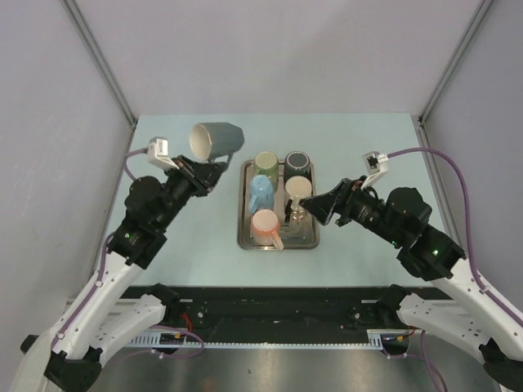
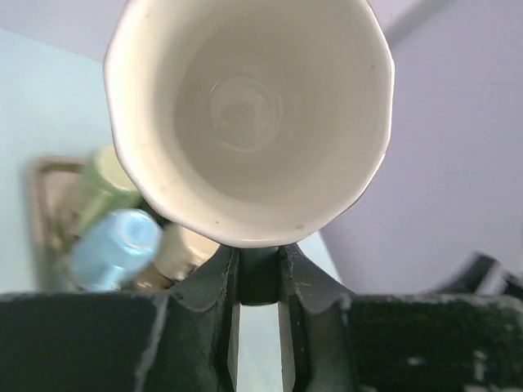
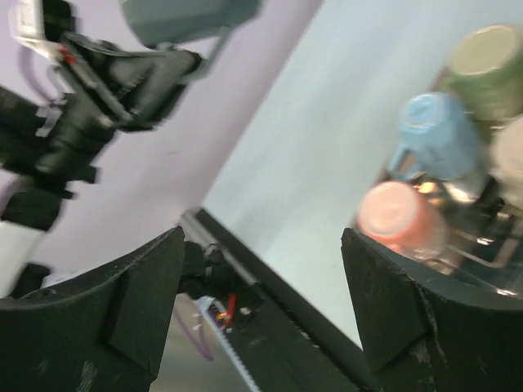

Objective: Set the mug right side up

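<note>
The mug hangs sideways. My left gripper will next turn to bring the mug's opening up, lower the mug to the bare tabletop below and let go.
A grey mug [image 1: 216, 139] with a cream inside is held in the air over the table's back left, lying sideways with its mouth toward the left. My left gripper [image 1: 219, 167] is shut on its handle. In the left wrist view the mug's open mouth [image 2: 249, 122] fills the top, and the dark handle sits pinched in the left gripper [image 2: 257, 278]. My right gripper [image 1: 304, 204] is open and empty over the tray's right side. The right wrist view shows the right gripper [image 3: 261, 310] with jaws wide apart and the grey mug [image 3: 188, 20] at the top left.
A metal tray [image 1: 243, 237] at mid-table holds upside-down mugs: green [image 1: 265, 162], dark [image 1: 297, 162], blue [image 1: 261, 192], cream [image 1: 298, 188] and pink [image 1: 265, 224]. Pink [image 3: 400, 220], blue [image 3: 433, 135] and green [image 3: 490, 69] mugs show in the right wrist view. Walls enclose three sides.
</note>
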Tool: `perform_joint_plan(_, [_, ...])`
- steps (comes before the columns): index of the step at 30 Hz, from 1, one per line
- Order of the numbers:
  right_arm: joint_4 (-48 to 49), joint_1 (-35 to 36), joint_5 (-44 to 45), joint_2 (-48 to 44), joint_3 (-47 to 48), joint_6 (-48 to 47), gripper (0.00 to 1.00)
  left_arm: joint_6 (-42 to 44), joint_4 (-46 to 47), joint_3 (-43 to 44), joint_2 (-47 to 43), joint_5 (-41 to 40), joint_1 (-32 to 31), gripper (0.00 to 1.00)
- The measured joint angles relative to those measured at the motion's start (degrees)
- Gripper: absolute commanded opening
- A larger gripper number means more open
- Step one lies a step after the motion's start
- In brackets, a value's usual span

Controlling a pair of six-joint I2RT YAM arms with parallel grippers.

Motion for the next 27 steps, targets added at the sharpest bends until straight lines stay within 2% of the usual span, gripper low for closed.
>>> perform_joint_plan(5, [-11.69,0.39,9.75,-0.42,2.62,-4.26,0.82,6.88,-11.89,10.49,7.19,-11.5,2.64,0.0])
perform_joint_plan(11, [-21.88,0.85,17.73,0.72,2.6,-7.43,0.83,12.68,-20.37,19.06,23.43,-20.41,5.16,0.0])
perform_joint_plan(17, [-23.8,0.81,21.0,0.35,2.6,-9.53,0.83,14.8,-25.16,26.69,39.54,-21.62,10.62,0.0])
perform_joint_plan(27, [-23.91,-2.21,21.51,4.31,1.73,-11.21,0.85,17.46,-26.01,40.02,58.73,-20.06,16.46,0.0])
